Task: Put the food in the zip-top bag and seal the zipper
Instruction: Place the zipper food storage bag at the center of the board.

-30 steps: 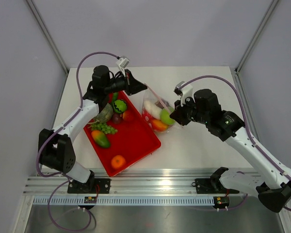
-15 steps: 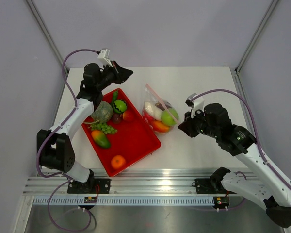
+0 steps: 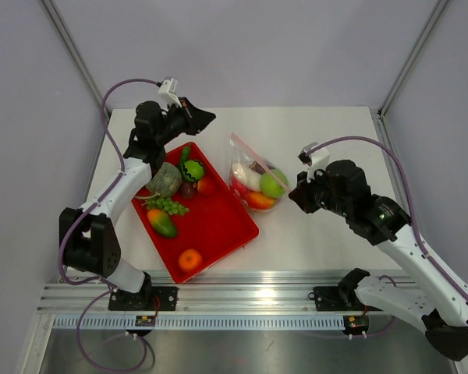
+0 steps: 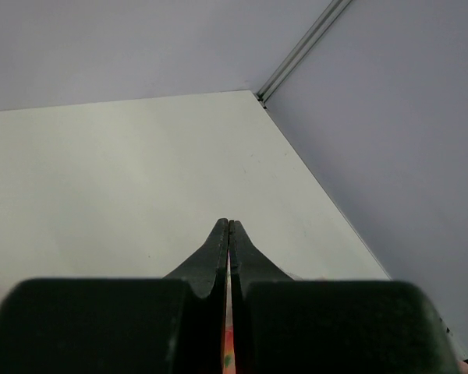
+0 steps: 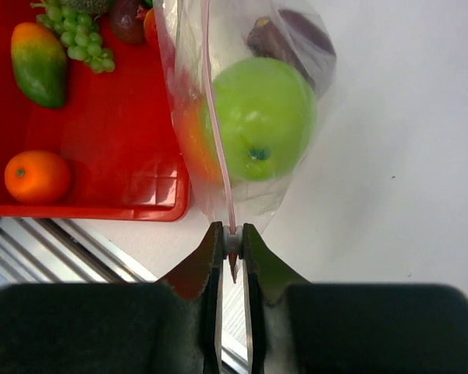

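The right gripper carries the zipper outward next and releases it over the bare tabletop there, which is clear of the red tray beside the bag [image 3: 253, 178].
The clear zip-top bag [image 3: 253, 178] lies right of the red tray and holds a green apple [image 3: 272, 185], a white piece [image 3: 246, 178] and an orange piece [image 3: 257, 201]. Its pinkish-red zipper [image 3: 257, 164] runs along the top edge. In the right wrist view my right gripper [image 5: 232, 234] is shut on the white slider at the near end of the zipper [image 5: 218, 140], just in front of the apple [image 5: 257, 128]. It also shows in the top view [image 3: 295, 196]. My left gripper [image 3: 209, 118] is shut and empty, raised above the tray's far corner, its fingertips [image 4: 222, 234] together.
The red tray [image 3: 222, 226] holds a melon [image 3: 165, 181], a green fruit [image 3: 192, 170], grapes [image 3: 170, 206], a mango [image 3: 162, 223] and an orange [image 3: 189, 259]. A metal rail [image 3: 249, 300] runs along the near table edge. Walls stand behind and at both sides.
My left gripper let go of the bag's far corner and drew back up and left. My right gripper slid from over the bag to its near right end.
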### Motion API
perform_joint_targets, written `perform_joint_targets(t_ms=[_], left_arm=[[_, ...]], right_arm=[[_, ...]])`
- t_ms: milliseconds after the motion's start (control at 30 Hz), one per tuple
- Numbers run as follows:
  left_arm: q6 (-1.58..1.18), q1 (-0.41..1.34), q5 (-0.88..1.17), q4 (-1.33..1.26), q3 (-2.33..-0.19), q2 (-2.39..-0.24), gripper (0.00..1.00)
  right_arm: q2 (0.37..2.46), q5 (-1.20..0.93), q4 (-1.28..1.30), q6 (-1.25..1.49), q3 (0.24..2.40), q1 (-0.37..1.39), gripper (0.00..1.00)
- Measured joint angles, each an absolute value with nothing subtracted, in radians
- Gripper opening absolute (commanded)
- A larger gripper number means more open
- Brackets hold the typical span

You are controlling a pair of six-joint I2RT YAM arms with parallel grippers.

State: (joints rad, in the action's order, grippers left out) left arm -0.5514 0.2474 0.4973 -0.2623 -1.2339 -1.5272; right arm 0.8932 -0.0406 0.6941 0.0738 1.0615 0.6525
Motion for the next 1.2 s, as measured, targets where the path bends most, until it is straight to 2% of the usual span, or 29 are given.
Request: perform_joint_targets(t_ms=[300, 567, 767, 967, 1067, 1167, 1200], left_arm=[[-0.551, 0.247, 0.517, -0.217, -1.257, -1.527, 0.0], [-0.543, 0.247, 0.519, -0.155, -1.312, -1.527, 0.0], [-0.523, 0.247, 0.519, -0.119, -1.322, -1.522, 0.0], [-0.505, 0.247, 0.519, -0.096, -1.322, -1.487, 0.0], [-0.505, 0.247, 0.519, -0.097, -1.322, -1.461, 0.0], [-0.515, 0.247, 0.519, -0.098, -1.322, -1.447, 0.0], [-0.52, 0.247, 0.519, -0.098, -1.322, -1.446, 0.03]], right_arm=[[1.034, 0.129, 0.691, -0.051, 1.232, 0.637, 0.0], [1.186, 0.202, 0.697, -0.123, 1.373, 0.439, 0.0], [1.229, 0.246, 0.734, -0.136, 1.502, 0.387, 0.0], [1.214, 0.237, 0.754, -0.138, 1.527, 0.384, 0.0], [1.178, 0.132, 0.751, -0.126, 1.48, 0.38, 0.0], [1.142, -0.051, 0.768, -0.1, 1.418, 0.379, 0.48], [1.14, -0.109, 0.777, -0.09, 1.406, 0.379, 0.63]])
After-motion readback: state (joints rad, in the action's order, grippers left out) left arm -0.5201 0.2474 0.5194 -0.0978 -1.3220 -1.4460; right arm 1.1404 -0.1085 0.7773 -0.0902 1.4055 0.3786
